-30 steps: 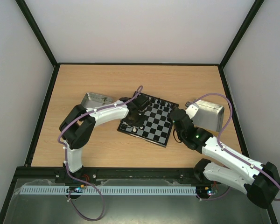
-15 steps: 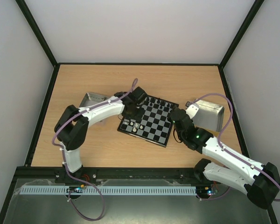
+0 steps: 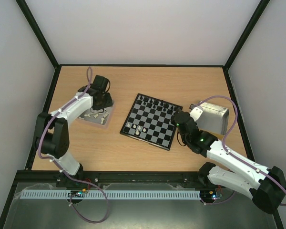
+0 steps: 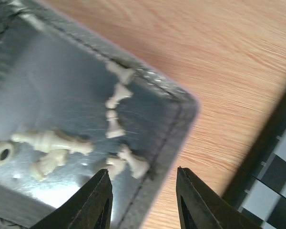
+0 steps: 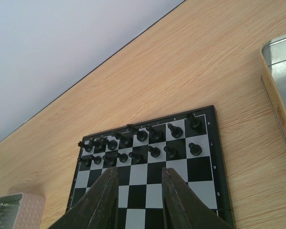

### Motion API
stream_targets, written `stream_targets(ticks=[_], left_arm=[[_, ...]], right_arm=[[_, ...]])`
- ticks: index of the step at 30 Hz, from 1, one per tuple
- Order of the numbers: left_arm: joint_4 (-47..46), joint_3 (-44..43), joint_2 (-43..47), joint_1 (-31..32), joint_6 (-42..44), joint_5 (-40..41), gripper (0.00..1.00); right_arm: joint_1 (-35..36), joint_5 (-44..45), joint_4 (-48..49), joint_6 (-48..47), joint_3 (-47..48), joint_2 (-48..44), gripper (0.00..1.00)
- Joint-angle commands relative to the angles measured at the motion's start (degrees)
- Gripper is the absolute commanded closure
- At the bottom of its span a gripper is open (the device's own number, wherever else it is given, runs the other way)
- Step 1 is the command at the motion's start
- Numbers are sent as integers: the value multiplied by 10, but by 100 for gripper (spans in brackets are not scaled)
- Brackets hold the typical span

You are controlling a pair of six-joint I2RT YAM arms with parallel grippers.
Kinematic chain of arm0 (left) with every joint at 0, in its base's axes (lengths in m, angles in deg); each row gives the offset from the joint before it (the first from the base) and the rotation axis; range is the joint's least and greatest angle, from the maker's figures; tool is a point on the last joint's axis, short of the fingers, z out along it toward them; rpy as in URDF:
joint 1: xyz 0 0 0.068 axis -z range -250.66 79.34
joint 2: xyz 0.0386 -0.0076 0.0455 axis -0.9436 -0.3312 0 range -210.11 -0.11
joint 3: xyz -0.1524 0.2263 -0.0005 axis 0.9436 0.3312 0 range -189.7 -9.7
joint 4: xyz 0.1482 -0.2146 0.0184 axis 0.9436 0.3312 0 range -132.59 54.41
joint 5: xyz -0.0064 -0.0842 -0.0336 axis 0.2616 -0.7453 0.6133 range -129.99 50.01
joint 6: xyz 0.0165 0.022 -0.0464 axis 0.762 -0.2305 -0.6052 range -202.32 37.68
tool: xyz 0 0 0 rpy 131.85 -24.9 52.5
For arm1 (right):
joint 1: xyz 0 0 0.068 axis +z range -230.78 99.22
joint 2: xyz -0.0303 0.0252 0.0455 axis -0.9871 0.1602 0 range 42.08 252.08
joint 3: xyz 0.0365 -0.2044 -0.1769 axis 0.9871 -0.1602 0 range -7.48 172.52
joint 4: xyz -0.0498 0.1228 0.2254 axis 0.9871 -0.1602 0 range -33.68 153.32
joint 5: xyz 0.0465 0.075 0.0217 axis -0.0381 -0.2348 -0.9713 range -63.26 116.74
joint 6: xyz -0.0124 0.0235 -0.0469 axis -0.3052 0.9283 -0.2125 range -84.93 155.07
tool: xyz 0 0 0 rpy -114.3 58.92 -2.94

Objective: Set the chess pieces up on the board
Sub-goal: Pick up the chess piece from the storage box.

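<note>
The open fingers of the left gripper are still on both sides of the tray's rim (image 4: 174,129), so the gripper will next move off that rim and down onto the line of small cream pieces.
The chessboard (image 3: 152,120) lies flat mid-table, with black pieces (image 3: 158,102) along its far edge and a few cream pieces (image 3: 137,128) near its front-left corner. In the right wrist view the black pieces (image 5: 148,138) fill two rows of the board (image 5: 200,171). My left gripper (image 3: 101,101) is open and empty over the left metal tray (image 3: 105,120); in its wrist view (image 4: 143,193) it straddles the tray's rim (image 4: 174,129), with several cream pieces (image 4: 117,114) lying inside. My right gripper (image 3: 179,118) is open and empty at the board's right edge; its wrist view (image 5: 139,191) shows it.
A second metal tray (image 3: 213,117) stands right of the board, its edge in the right wrist view (image 5: 276,95). Black frame rails and white walls bound the wooden table (image 3: 133,81).
My left arm has swung left from the board's left side to the left tray. A few cream pieces now show on the board where it was. The right arm has not moved.
</note>
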Motion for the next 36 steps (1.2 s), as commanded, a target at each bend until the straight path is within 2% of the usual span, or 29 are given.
stream_targets(ticks=[1,5,11,19,25,36], left_arm=[[-31,14,-16,-39,-28,-20,61],[-38,8,-58,-58,-32,-22,68],[-37,0,-107,-69,-20,-40,69],[-43,-3,-136,-74,-11,-39,70],[-45,-2,-152,-77,-6,-36,74],[-50,7,-141,-78,1,-32,89]], right_arm=[[-2,5,13,6,-7,-1,75],[-1,4,14,5,-8,0,75],[-2,4,12,5,-10,-3,75],[-1,3,15,4,-11,-1,75],[-2,3,16,4,-12,-2,75],[-2,2,15,4,-8,-2,75]])
